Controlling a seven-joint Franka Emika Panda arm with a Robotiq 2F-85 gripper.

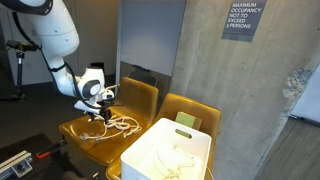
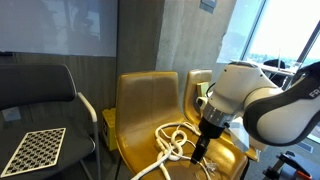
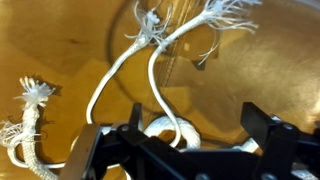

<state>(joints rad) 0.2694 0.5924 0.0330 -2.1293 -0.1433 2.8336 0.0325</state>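
My gripper lowers its wide-open fingers around the thin curved part of the rope below it next, since that part runs into the gap between them.
A white rope (image 1: 119, 124) with frayed ends lies in loops on the seat of a mustard-yellow chair (image 1: 137, 94). It also shows in an exterior view (image 2: 172, 146) and in the wrist view (image 3: 152, 82). My gripper (image 1: 103, 104) hangs just above the rope, fingers pointing down; it also shows in an exterior view (image 2: 197, 151). In the wrist view the gripper (image 3: 200, 135) is open. Its two black fingers stand wide apart on either side of a thick rope coil (image 3: 168, 130). I cannot tell whether they touch the rope.
A second yellow chair (image 1: 191, 108) stands beside the first. A white bin (image 1: 171, 151) holding more rope stands in front of it. A black chair (image 2: 42, 92) and a checkered board (image 2: 35, 151) are to the side. A concrete wall is behind.
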